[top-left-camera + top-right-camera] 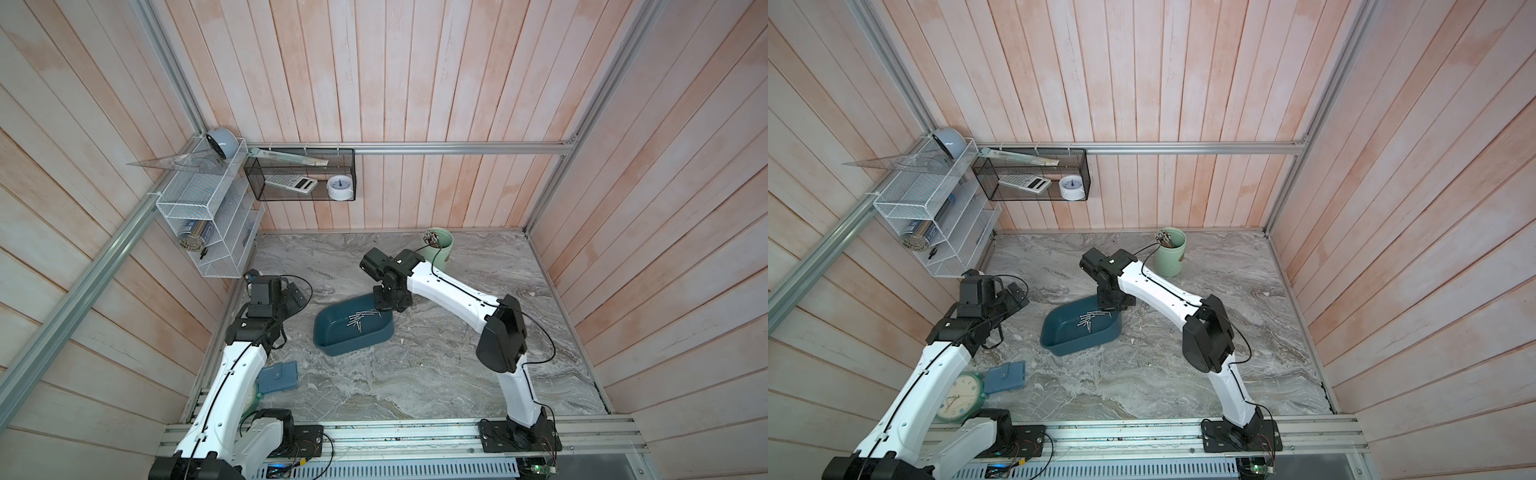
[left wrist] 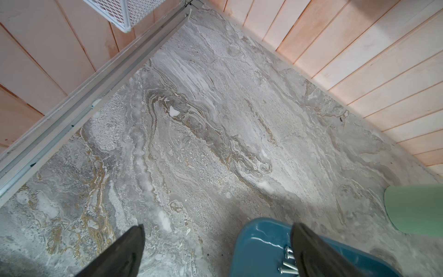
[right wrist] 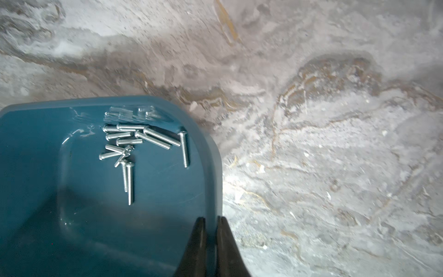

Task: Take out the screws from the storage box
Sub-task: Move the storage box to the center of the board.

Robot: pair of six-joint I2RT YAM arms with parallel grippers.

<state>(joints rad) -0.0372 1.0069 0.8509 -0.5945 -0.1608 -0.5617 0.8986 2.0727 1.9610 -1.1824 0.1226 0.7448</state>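
Observation:
The box I grip sits crooked, so my right gripper needs to move back toward my base, over the bare tabletop beside the box, then release its side.
The dark teal storage box sits mid-table. Several silver screws lie bunched inside it towards its far end. My right gripper is at the box's far right side. In the right wrist view, my right gripper is shut on the box's thin wall, one finger inside and one outside, with the screws further along the floor of the box. My left gripper hangs open and empty left of the box, where a few screws show.
A pale green cup holding a bundle of sticks stands at the back, behind the right arm. A blue wallet and a green clock lie near the left arm's base. A white wire shelf and a black mesh basket hang on the walls.

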